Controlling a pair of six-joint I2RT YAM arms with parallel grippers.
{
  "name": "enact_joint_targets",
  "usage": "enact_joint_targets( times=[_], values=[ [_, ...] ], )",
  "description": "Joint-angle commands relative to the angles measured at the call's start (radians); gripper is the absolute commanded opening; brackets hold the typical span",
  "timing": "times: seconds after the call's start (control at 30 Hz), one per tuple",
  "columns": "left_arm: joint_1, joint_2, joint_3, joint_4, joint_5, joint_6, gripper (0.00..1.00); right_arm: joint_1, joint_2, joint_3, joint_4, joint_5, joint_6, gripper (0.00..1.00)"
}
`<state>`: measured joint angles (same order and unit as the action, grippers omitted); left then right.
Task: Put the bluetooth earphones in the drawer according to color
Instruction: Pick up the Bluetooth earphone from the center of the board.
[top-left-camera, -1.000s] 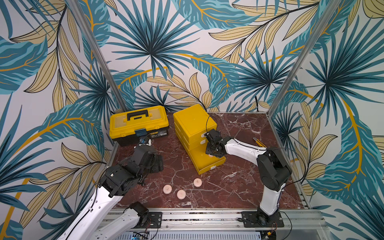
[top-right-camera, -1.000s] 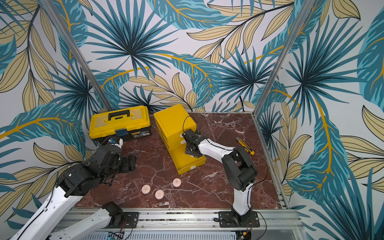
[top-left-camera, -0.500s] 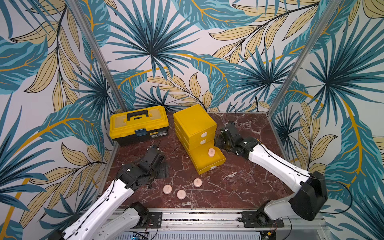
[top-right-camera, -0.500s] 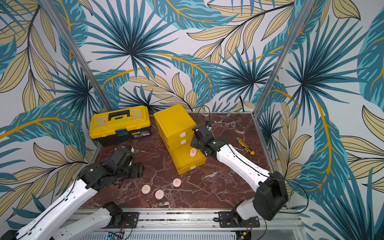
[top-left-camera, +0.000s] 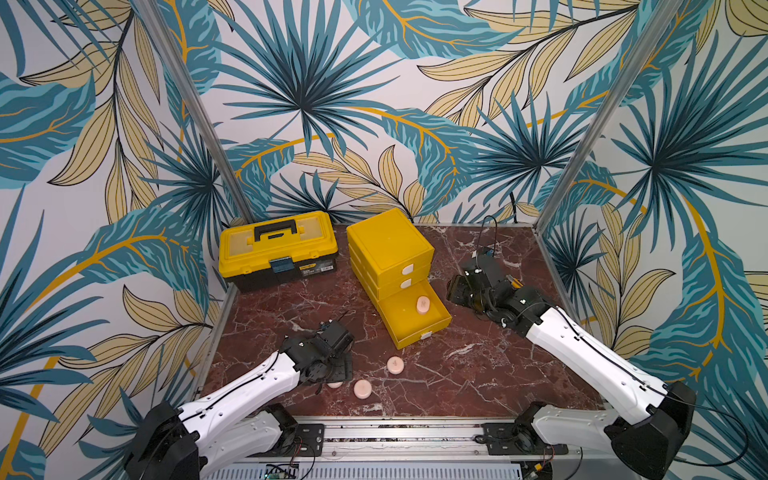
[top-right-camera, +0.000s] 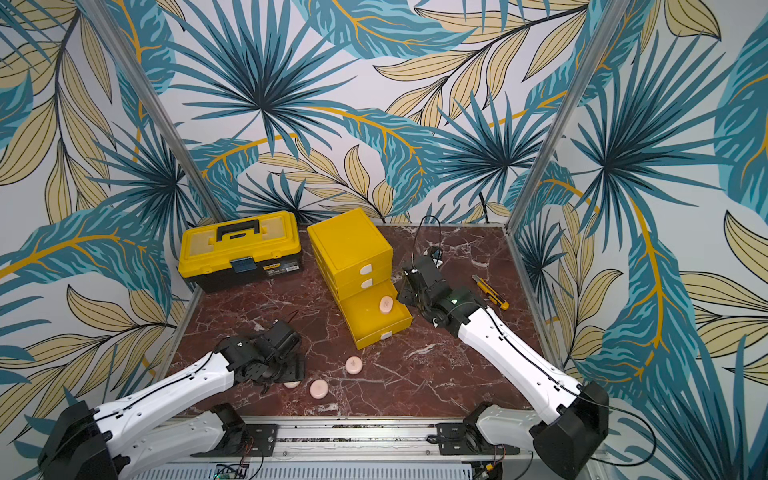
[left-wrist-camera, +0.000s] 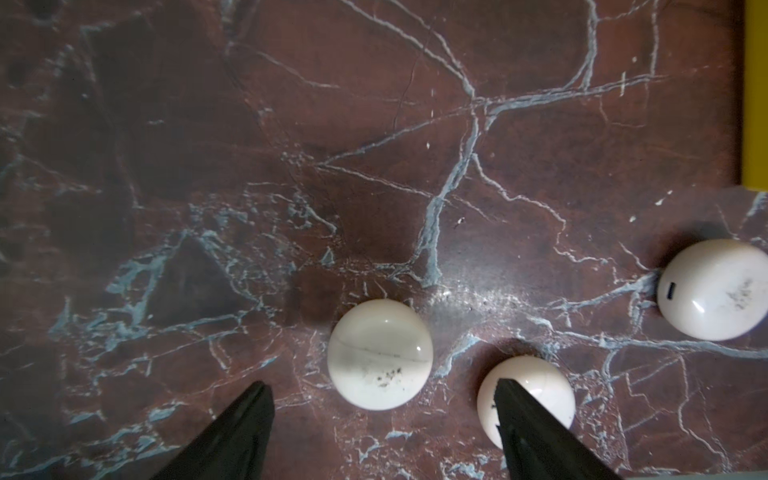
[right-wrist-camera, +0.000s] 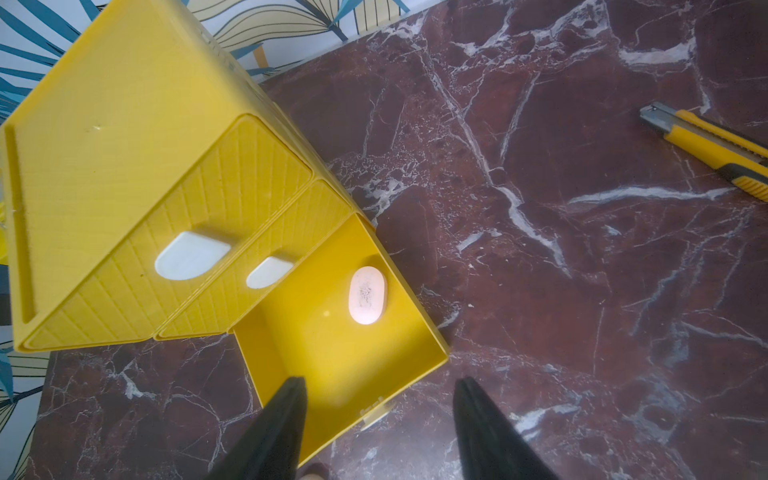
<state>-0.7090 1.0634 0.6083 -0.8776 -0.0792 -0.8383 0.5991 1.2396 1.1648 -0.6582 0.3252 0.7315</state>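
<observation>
My left gripper needs to move down next onto the half-hidden pink case (top-left-camera: 334, 385) below it on the tabletop, since its open fingers are already on either side of the case.
The yellow chest (top-left-camera: 388, 245) stands mid-table with its bottom drawer (top-left-camera: 409, 328) pulled out. One pale pink earphone case (top-left-camera: 422, 304) lies inside it (right-wrist-camera: 368, 295). Three more pink cases rest on the marble in front: (top-left-camera: 395, 365), (top-left-camera: 362, 388) and one half hidden under my left gripper (top-left-camera: 335, 384). My left gripper (left-wrist-camera: 380, 382) is open, its fingertips either side of one case (left-wrist-camera: 380, 353) without touching it; another case (left-wrist-camera: 540, 382) sits behind one finger. My right gripper (right-wrist-camera: 380, 380) is open and empty, over the drawer's front corner (right-wrist-camera: 316, 353), to the right of the chest (top-left-camera: 457, 291).
A yellow toolbox with a black handle (top-left-camera: 276, 249) stands at the back left. A yellow-black utility knife (top-right-camera: 490, 293) lies near the right edge, behind my right arm. Patterned walls close in the back and both sides.
My right gripper left a pink case in the open drawer and drew back to the right. My left gripper came forward and down over the leftmost case on the table.
</observation>
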Motion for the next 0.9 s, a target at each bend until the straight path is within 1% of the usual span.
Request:
enact_joint_targets(
  times=[0.0, 0.03, 0.07, 0.13, 0.33, 0.4, 0.6, 0.87],
  values=[
    [-0.006, 0.032, -0.018, 0.081, -0.020, -0.015, 0.87, 0.001, -0.019, -0.022, -0.031, 0.018, -0.012, 0.62],
    [-0.007, 0.045, -0.017, 0.083, -0.021, -0.010, 0.87, 0.001, -0.019, -0.022, -0.031, 0.018, -0.013, 0.62],
    [-0.007, 0.059, -0.014, 0.083, -0.060, -0.007, 0.87, 0.001, -0.019, -0.021, -0.031, 0.015, -0.014, 0.62],
    [-0.006, 0.083, -0.010, 0.085, -0.078, -0.001, 0.85, 0.001, -0.016, -0.018, -0.030, 0.015, -0.016, 0.62],
    [-0.006, 0.153, 0.000, 0.094, -0.092, 0.014, 0.81, 0.001, -0.005, -0.009, -0.029, 0.006, -0.017, 0.62],
    [-0.006, 0.166, -0.001, 0.086, -0.087, 0.016, 0.77, 0.001, -0.003, -0.007, -0.030, 0.003, -0.016, 0.62],
    [-0.007, 0.156, -0.008, 0.071, -0.069, 0.018, 0.69, 0.001, -0.003, -0.007, -0.030, -0.001, -0.018, 0.62],
    [-0.009, 0.101, -0.050, 0.034, -0.034, 0.015, 0.69, 0.001, -0.005, -0.012, -0.031, 0.002, -0.015, 0.63]
  ],
)
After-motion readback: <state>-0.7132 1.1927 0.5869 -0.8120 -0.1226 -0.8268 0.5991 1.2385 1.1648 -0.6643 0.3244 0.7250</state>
